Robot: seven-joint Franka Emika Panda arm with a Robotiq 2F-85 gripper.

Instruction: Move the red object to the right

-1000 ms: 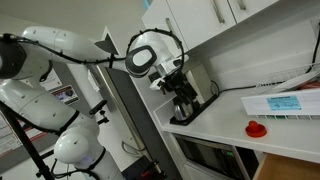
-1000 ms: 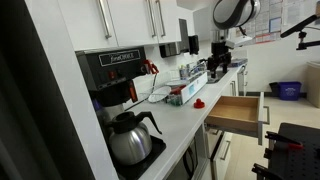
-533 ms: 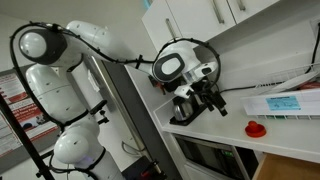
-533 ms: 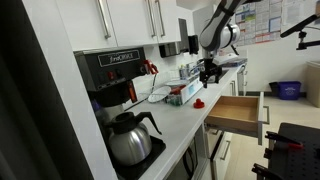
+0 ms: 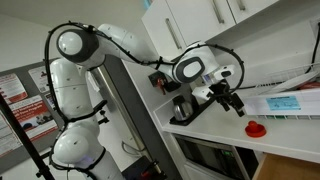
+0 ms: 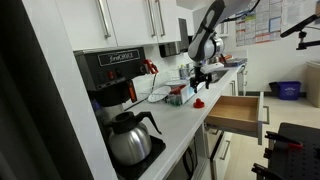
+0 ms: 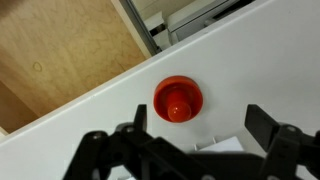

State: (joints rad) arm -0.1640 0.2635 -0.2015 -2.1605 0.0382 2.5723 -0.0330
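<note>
My gripper's fingers are spread wider than the raised knob of the red object [image 5: 254, 125] [image 7: 179, 107], so next I need to move my gripper outward and down onto that knob.
The red object [image 7: 178, 99], a flat red disc with a raised knob, lies on the white counter [image 7: 100, 110]. It also shows in both exterior views [image 5: 256, 128] [image 6: 198, 103]. My gripper [image 7: 203, 128] hangs above it, open and empty, with its fingers [image 7: 266, 125] spread wide to either side; the red object lies just beyond the fingertips in the wrist view. In the exterior views the gripper [image 5: 236, 103] [image 6: 200, 84] is a little above the red object and apart from it.
An open wooden drawer [image 6: 238, 110] juts out below the counter edge. A coffee machine [image 5: 184, 104] stands at the counter's end. A wire dish rack [image 6: 186, 88] and a labelled box [image 5: 283, 103] sit near the red object. Cabinets [image 5: 200, 20] hang overhead.
The arm has swung along the counter and come down toward the red object. The gripper now hangs just above it. The red object has not moved.
</note>
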